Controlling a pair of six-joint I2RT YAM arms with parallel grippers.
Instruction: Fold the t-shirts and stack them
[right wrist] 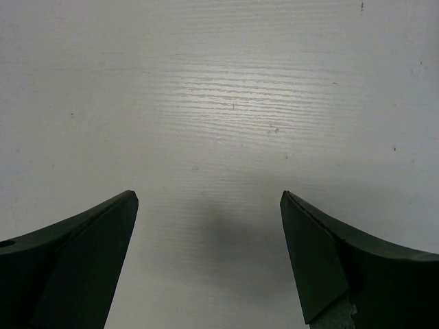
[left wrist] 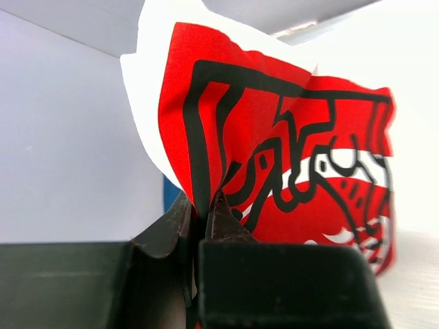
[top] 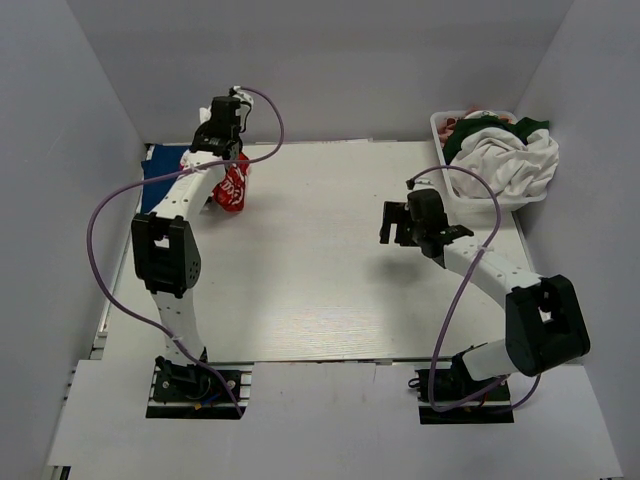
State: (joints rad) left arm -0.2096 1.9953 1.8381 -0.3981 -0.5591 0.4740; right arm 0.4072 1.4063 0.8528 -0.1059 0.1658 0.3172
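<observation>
My left gripper is above and needs to go down to the left in the top view next, then release the white t-shirt onto the royal-blue t-shirt (top: 162, 164) (left wrist: 170, 194) below.
My left gripper (top: 222, 122) is at the far left of the table, shut on a white t-shirt with a red and black print (top: 232, 186). The shirt hangs bunched below the gripper. In the left wrist view the print (left wrist: 288, 151) fills the middle of the frame and the jaws pinch the cloth (left wrist: 204, 205). A royal-blue t-shirt (top: 162, 164) lies on the table behind the left arm. My right gripper (top: 398, 224) is open and empty over the bare table right of centre; it also shows in the right wrist view (right wrist: 209, 199). More t-shirts, white (top: 508, 160) and dark green (top: 470, 134), are piled in the basket.
The white lattice basket (top: 442, 125) stands at the far right corner, heaped with clothes. White walls close the table on the left, back and right. Purple cables loop off both arms.
</observation>
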